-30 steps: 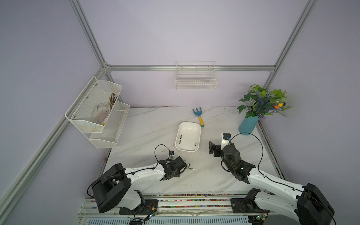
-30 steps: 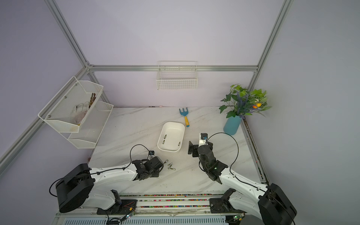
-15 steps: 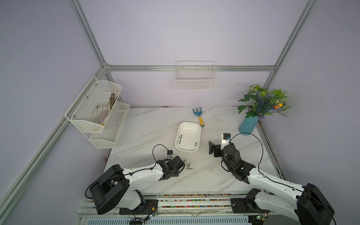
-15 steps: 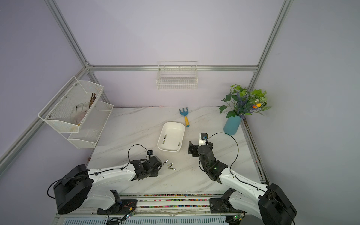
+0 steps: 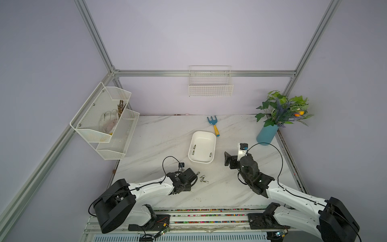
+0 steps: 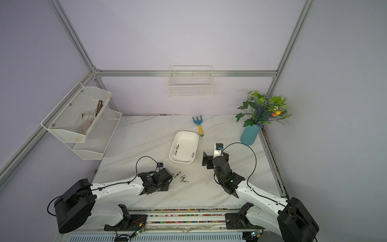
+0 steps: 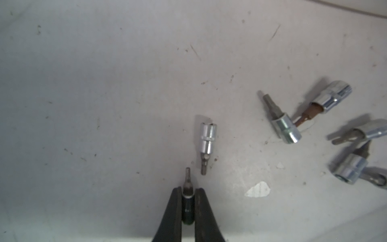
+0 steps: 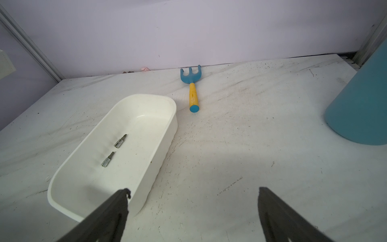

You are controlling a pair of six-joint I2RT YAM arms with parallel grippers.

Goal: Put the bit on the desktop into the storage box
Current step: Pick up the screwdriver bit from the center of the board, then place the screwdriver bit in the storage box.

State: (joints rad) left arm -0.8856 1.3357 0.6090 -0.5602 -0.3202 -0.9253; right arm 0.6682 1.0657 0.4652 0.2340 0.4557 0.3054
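My left gripper is going to rise and move outward to release the bit over the storage box's bare bottom between the bits, since that spot is outward of it.
My left gripper (image 7: pixel 188 189) is shut on the socket end of a small metal bit (image 7: pixel 187 182), low over the marble desktop (image 5: pixel 159 142). A second bit (image 7: pixel 207 140) lies free just ahead of the held one, and several more bits (image 7: pixel 282 123) lie scattered beyond; in both top views they form a cluster (image 5: pixel 203 179) (image 6: pixel 183 179) at the left wrist's tip. The white storage box (image 5: pixel 204 140) (image 8: pixel 146 109) stands mid-table with three bits (image 8: pixel 120 141) inside. My right gripper (image 8: pixel 193 194) is open and empty, hovering right of the box's near end.
A blue and yellow hand rake (image 5: pixel 213 124) lies behind the box. A teal vase with plants (image 5: pixel 267 134) stands at the back right. A white mesh two-tier rack (image 5: pixel 104 121) hangs on the left wall, a wire basket (image 5: pixel 210 86) on the back wall.
The left gripper has closed on a bit beside the cluster, its wrist drawing slightly toward the front left. The right arm has not moved.
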